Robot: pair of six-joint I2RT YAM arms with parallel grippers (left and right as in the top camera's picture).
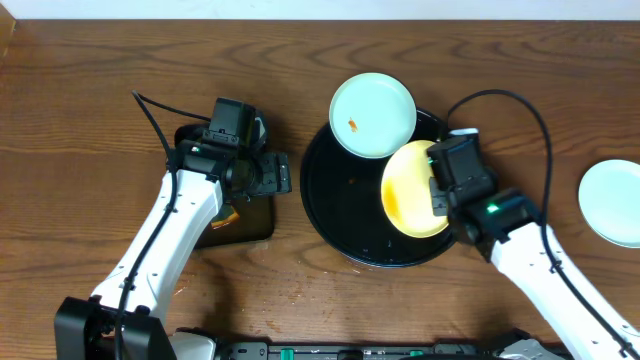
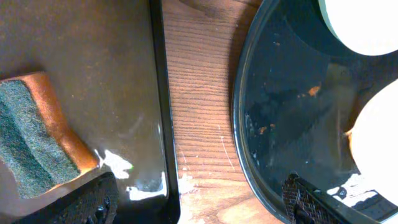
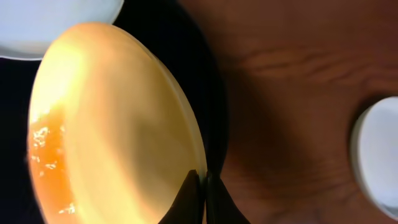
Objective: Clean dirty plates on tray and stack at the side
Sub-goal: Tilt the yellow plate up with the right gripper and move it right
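Observation:
I should next lower the tilted yellow plate flat onto the round tray's open bottom below my right gripper, then release the plate's rim.
The round black tray [image 1: 340, 210] sits mid-table. A pale blue plate [image 1: 372, 115] with a small orange smear rests on its far rim. A yellow plate [image 1: 408, 190] with an orange smear [image 3: 46, 155] stands tilted over the tray's right side, and my right gripper [image 3: 204, 177] is shut on its rim. On the wood far to the right lies another pale plate [image 1: 612, 203]. My left gripper [image 2: 199, 205] hangs open and holds nothing, spanning the gap between the rectangular tray and the round tray [image 2: 292, 124]. Its left finger is next to the sponge [image 2: 37, 134].
The orange-and-green sponge lies on a small black rectangular tray [image 1: 250, 222] left of the round tray, with white glare patches on that tray's wet surface [image 2: 115, 163]. A strip of bare wood [image 2: 199, 93] separates the two trays. Crumbs dot the round tray's floor.

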